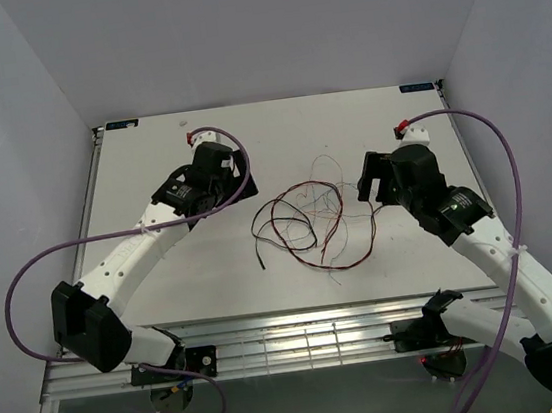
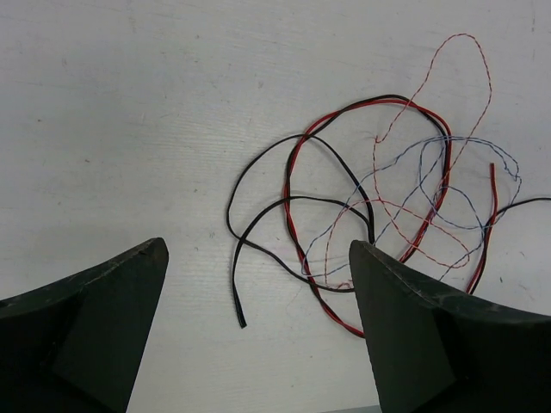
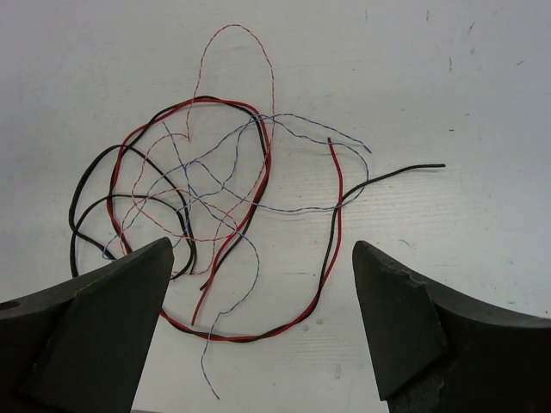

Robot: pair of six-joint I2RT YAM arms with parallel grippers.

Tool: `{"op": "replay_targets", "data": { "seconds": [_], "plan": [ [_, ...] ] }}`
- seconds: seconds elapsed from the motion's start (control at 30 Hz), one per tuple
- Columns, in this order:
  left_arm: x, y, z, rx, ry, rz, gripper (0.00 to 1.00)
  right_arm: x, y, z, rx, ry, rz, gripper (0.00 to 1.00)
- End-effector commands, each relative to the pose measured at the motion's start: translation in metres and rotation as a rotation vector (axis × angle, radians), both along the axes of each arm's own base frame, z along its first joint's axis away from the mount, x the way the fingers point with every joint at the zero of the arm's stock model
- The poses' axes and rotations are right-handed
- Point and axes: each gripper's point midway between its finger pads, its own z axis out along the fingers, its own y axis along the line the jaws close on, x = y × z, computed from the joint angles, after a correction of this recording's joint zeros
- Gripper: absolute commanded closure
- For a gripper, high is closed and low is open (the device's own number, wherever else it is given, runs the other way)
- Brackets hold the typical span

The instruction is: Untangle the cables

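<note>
I need to move my left gripper across and down onto the pale pink wire by the black loop (image 1: 310, 212) (image 2: 377, 198) next, because the pink wire is below it, to the right in the top view.
The cables (image 1: 308, 218) lie in one loose tangle on the white table (image 1: 277, 131), between both grippers. In the left wrist view, a black cable (image 2: 234, 258) loops at the left with a free end near the fingers. A red cable (image 2: 288, 185), a pale pink one (image 2: 465, 36) and a blue-grey one (image 2: 508, 159) cross each other. My left gripper (image 2: 258, 243) is open and empty, just left of the tangle (image 1: 240, 179). My right gripper (image 3: 263, 243) is open and empty, right of it (image 1: 369, 180). The right wrist view shows the red (image 3: 339, 198), black (image 3: 422, 167) and blue-grey (image 3: 205, 344) ends.
White walls close in the table at the back and both sides. An aluminium rail frame (image 1: 302, 339) runs along the near edge. Thick purple hoses (image 1: 32, 267) arc off both arms.
</note>
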Motion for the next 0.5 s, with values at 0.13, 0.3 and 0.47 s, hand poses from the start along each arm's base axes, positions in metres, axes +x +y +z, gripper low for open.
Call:
{"op": "replay_targets", "data": {
  "seconds": [0.13, 0.3, 0.47],
  "plan": [
    [0.011, -0.030, 0.006, -0.053, -0.017, -0.176, 0.02, 0.017, 0.015, 0.004, 0.005, -0.070, 0.061, 0.10],
    [0.006, -0.066, -0.009, -0.130, 0.042, -0.343, 0.02, 0.023, 0.026, -0.019, -0.043, -0.006, 0.118, 0.10],
    [0.005, -0.096, -0.026, -0.130, 0.072, -0.472, 0.02, 0.025, 0.042, -0.039, -0.058, 0.069, 0.208, 0.10]
  ]
}}
